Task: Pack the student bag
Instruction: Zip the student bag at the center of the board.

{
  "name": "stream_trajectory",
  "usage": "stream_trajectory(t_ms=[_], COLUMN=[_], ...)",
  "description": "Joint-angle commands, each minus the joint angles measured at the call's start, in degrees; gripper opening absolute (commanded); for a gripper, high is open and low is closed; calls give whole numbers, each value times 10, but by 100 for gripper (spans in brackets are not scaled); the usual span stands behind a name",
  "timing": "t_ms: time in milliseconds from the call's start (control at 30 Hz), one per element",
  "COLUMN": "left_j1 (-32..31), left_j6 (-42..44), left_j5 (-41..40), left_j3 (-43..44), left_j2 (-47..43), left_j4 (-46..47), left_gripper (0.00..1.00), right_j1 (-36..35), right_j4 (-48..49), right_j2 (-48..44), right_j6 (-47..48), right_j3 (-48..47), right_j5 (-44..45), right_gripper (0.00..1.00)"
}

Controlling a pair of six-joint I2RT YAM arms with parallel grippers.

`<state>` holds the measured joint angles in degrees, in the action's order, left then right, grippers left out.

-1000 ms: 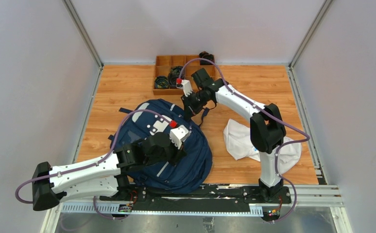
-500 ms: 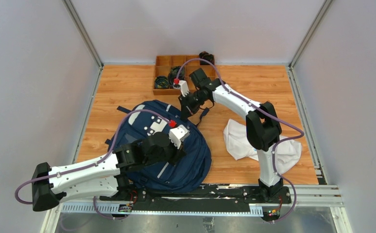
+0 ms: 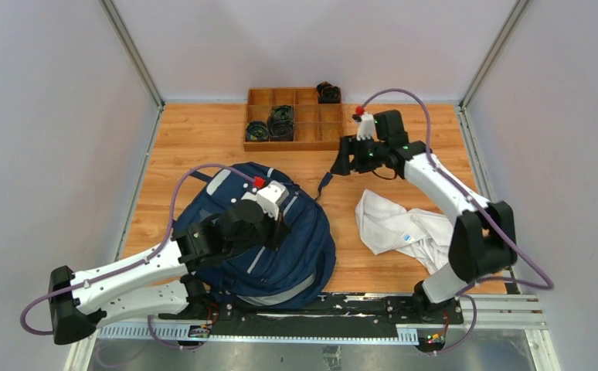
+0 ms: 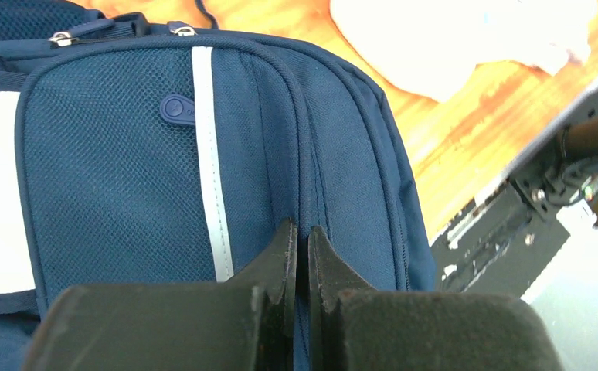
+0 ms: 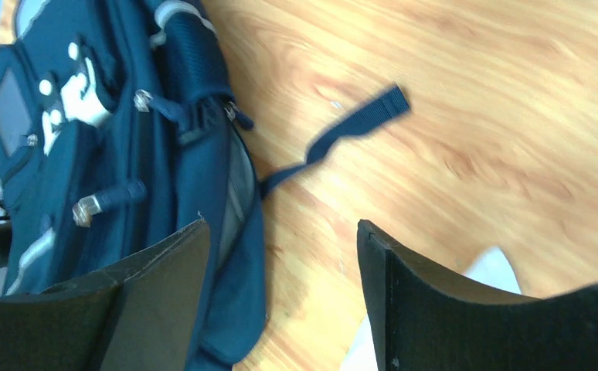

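The robot's right gripper needs to move back and down next, onto the bag's side edge (image 3: 329, 239) (image 5: 238, 313) facing the white cloth, because that navy fabric is lower and farther back than the gripper.
The student bag (image 3: 280, 263), navy with light grey stripes, lies front side up on the wooden floor at the left. My left gripper (image 3: 279, 229) rests on top of it. In the left wrist view its jaws (image 4: 302, 232) are pinched shut on a ridge of the bag's fabric (image 4: 110, 170) beside a grey stripe. My right gripper (image 3: 340, 165) hovers open over bare wood just right of the bag's top. The right wrist view shows nothing between its fingers (image 5: 280, 232), with the bag's open top edge (image 5: 203, 154) to their left and a loose dark strap (image 5: 358, 124) beyond them.
A white cloth (image 3: 404, 228) lies crumpled right of the bag, and one corner of it shows in the right wrist view (image 5: 497, 270). A wooden compartment tray (image 3: 311, 145) with black coiled items (image 3: 280, 124) stands at the back. Grey walls enclose the floor on three sides.
My right gripper opened, let go of the bag's top and swung right and back. My left gripper shifted slightly up and left, and the bag moved with it.
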<state>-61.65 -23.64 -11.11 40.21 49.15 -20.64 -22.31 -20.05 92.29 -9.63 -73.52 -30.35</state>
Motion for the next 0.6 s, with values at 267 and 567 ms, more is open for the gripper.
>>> stream_trajectory(t_ms=[267,567], left_j1=[86,85], left_j6=[-71,-79], left_j5=[-115,-149], left_j3=[123,209], left_j2=[117,161], left_j4=[68,-56], left_gripper=[0,52], right_j1=[15,-13], right_j4=[91,89], right_j2=[-305,-375], right_j6=[-171,-226], right_j3=[327,395], right_j5=[21,40], right_gripper=[75,76])
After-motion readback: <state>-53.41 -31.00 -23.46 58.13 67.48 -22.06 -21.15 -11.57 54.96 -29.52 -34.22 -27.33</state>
